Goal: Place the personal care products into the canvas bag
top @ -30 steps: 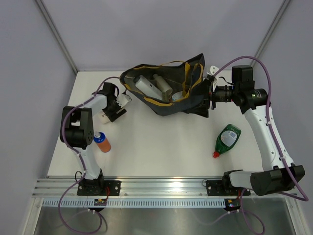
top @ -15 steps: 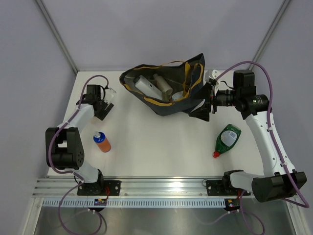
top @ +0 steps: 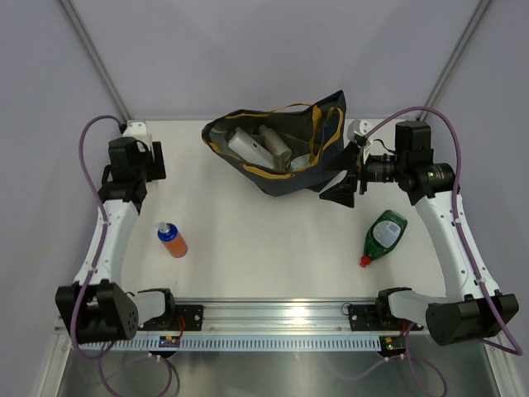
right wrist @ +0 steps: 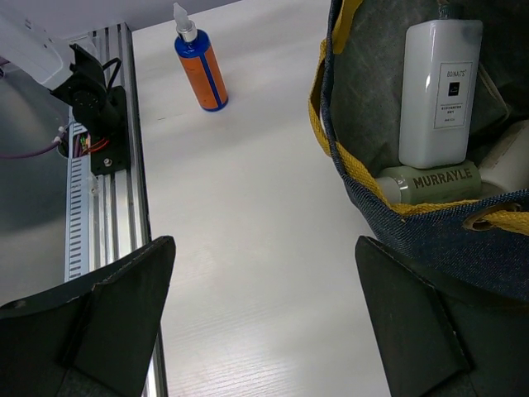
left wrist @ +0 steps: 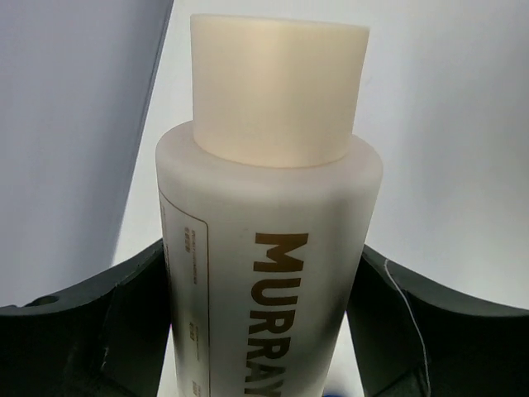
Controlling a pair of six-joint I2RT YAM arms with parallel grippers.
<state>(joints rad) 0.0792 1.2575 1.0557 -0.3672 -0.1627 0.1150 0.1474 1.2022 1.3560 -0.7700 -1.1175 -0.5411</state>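
My left gripper should carry the cream bottle over the bag's rim, go down inside and let go of it, because the open bag's opening (top: 296, 139) is to its right in the top view.
My left gripper (top: 139, 145) is at the table's far left, shut on a cream labelled bottle (left wrist: 264, 248) with a pale cap that fills the left wrist view. The canvas bag (top: 285, 174) lies at the back middle with its mouth open and several bottles inside, among them a white one (right wrist: 438, 91) and a greenish-beige one (right wrist: 430, 182). Just right of the bag, my right gripper (top: 345, 172) is open with only bare table between its fingers (right wrist: 413, 331). An orange bottle with a white cap (top: 172, 240) stands front left. A green bottle with a red cap (top: 384, 234) lies front right.
Grey walls close in the table on the left, back and right. A metal rail (top: 273, 318) with both arm bases runs along the near edge. The bag's mustard handles (top: 318, 136) drape over its rim.
My left arm has swung away from the bag's left side to the far left, carrying the cream bottle. The right gripper has eased slightly back from the bag.
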